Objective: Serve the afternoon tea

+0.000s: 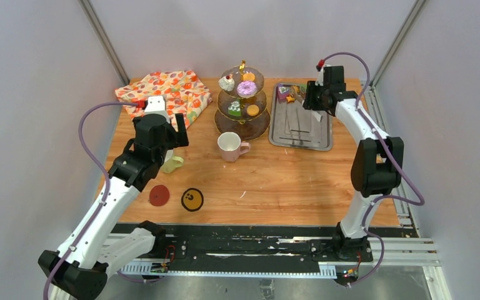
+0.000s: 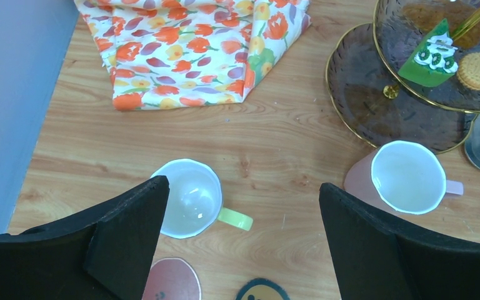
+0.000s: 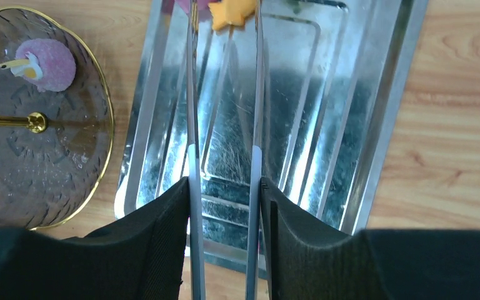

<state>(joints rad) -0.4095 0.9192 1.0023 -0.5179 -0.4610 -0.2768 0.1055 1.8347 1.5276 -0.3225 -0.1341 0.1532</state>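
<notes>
The purple item (image 1: pixel 283 94) (image 3: pixel 205 11) is below the robot's right gripper and to the left in the top view, partly outside the tongs, so the right gripper will move down and to that side next.
The brown-glass three-tier stand (image 1: pixel 262 122) holds a cherry cupcake (image 1: pixel 227 82), a purple doughnut (image 1: pixel 246 89), a green cake (image 1: pixel 234 109) and orange biscuits (image 1: pixel 253 110). A pink mug (image 1: pixel 230 147) stands in front of it. My left gripper (image 2: pixel 244 185) is open and empty, hovering above the yellow-green mug (image 2: pixel 190 200), which lies under its left finger. My right gripper (image 3: pixel 224 182) is part open, holding metal tongs (image 3: pixel 193 94) over the steel tray (image 3: pixel 375 112). The tong tips flank an orange fish-shaped pastry (image 3: pixel 231 14).
A folded floral cloth (image 1: pixel 169 94) lies at the back left. A red coaster (image 1: pixel 159 195) and a black-rimmed yellow smiley coaster (image 1: pixel 192 199) lie near the front. A purple item (image 1: pixel 283 92) sits at the tray's far end.
</notes>
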